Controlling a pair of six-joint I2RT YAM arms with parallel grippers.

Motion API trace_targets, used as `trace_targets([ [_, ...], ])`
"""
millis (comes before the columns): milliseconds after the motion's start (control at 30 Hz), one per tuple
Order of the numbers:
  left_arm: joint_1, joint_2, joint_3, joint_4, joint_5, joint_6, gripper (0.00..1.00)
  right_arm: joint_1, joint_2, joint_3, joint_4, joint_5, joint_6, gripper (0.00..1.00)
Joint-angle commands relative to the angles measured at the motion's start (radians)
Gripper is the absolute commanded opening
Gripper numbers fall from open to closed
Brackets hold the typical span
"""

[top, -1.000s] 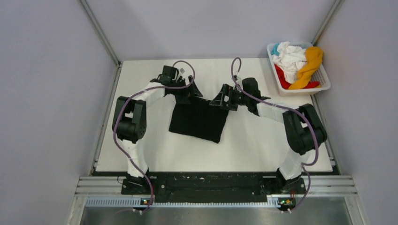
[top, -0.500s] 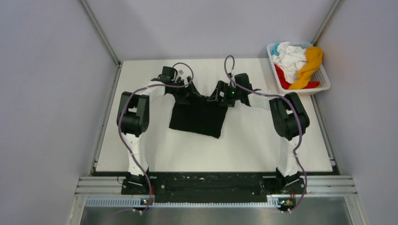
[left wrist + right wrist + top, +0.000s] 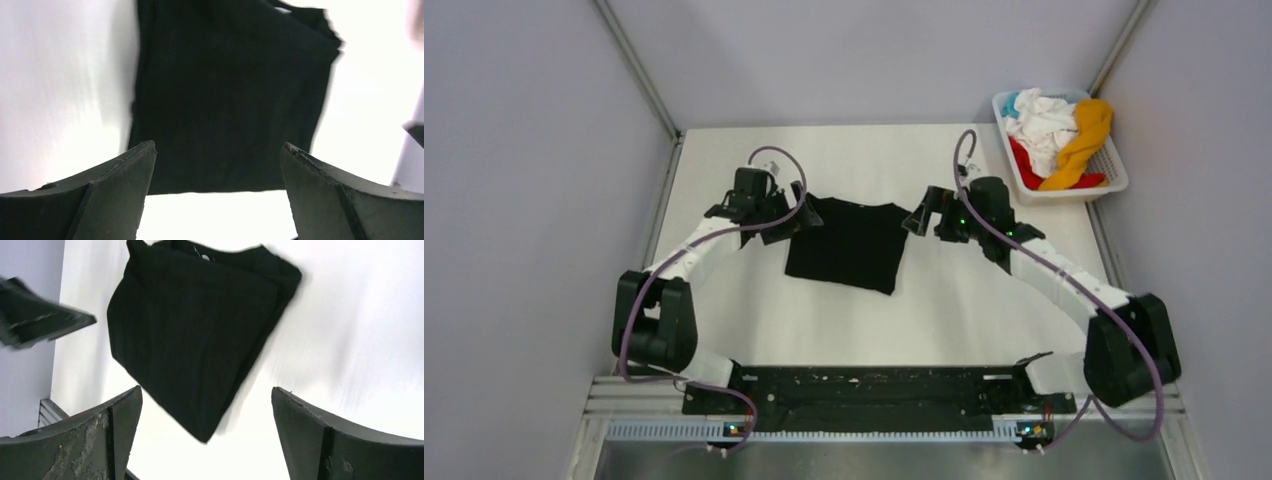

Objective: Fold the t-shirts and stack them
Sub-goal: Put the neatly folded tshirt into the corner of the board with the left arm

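Note:
The folded black t-shirt lies below the open fingers of my left gripper. I need to bring that gripper down next onto the shirt's side edge (image 3: 792,248) (image 3: 136,102) farthest from the basket and close it.
A black t-shirt (image 3: 848,244) lies folded into a rough square on the white table; it also shows in the left wrist view (image 3: 230,95) and the right wrist view (image 3: 195,335). My left gripper (image 3: 792,222) is open and empty over the shirt's left edge (image 3: 218,150). My right gripper (image 3: 916,221) is open and empty just right of the shirt's top right corner (image 3: 206,392). The white (image 3: 1044,118), orange-yellow (image 3: 1082,140), red (image 3: 1028,164) and light blue (image 3: 1011,103) shirts lie crumpled in the basket.
The white slatted basket (image 3: 1114,172) stands at the far right corner of the table. Grey walls and metal frame posts close in the table on the left, back and right. The arm bases sit on a black rail (image 3: 874,385) at the near edge.
Both grippers have let go of the black shirt's far edge and drawn outward, left to the left, right to the right. The shirt's far edge now lies flat.

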Motion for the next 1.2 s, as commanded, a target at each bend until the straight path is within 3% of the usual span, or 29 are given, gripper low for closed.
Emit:
trace_targets([
  [0, 0.007, 0.129, 0.025, -0.06, -0.157, 0.054, 0.99, -0.002, -0.221, -0.152, -0.069, 0.071, 0.019, 0.99],
  [67, 0.013, 0.217, 0.1, -0.1, -0.199, 0.059, 0.99, -0.002, -0.321, -0.195, -0.109, 0.09, 0.025, 0.99],
  [133, 0.017, 0.304, 0.176, -0.137, -0.195, 0.059, 0.92, -0.002, -0.414, -0.216, -0.148, 0.104, 0.03, 0.99],
  [300, 0.014, 0.42, 0.22, -0.091, -0.064, 0.041, 0.48, -0.002, -0.562, -0.202, -0.252, 0.145, 0.04, 0.99],
  [433, 0.001, 0.477, 0.216, -0.069, -0.084, 0.02, 0.31, -0.002, -0.616, -0.187, -0.286, 0.157, 0.046, 0.99],
  [533, -0.018, 0.522, 0.229, -0.086, -0.102, 0.012, 0.28, -0.002, -0.635, -0.18, -0.295, 0.156, 0.044, 0.99],
  [567, -0.028, 0.533, 0.234, -0.088, -0.113, 0.008, 0.23, -0.002, -0.639, -0.18, -0.297, 0.158, 0.039, 0.99],
  [633, -0.043, 0.558, 0.253, -0.104, -0.13, 0.003, 0.01, -0.002, -0.638, -0.18, -0.299, 0.166, 0.034, 0.99],
  [700, -0.048, 0.587, 0.308, -0.166, -0.186, -0.007, 0.0, -0.002, -0.635, -0.177, -0.3, 0.185, 0.023, 0.99],
  [800, -0.044, 0.618, 0.468, -0.305, -0.426, -0.002, 0.0, -0.002, -0.621, -0.166, -0.313, 0.211, 0.0, 0.99],
  [900, -0.015, 0.648, 0.618, -0.404, -0.573, 0.022, 0.0, -0.003, -0.605, -0.159, -0.318, 0.246, -0.028, 0.99],
  [1167, 0.173, 0.825, 0.947, -0.458, -0.635, 0.111, 0.0, -0.004, -0.507, -0.121, -0.265, 0.301, -0.092, 0.99],
])
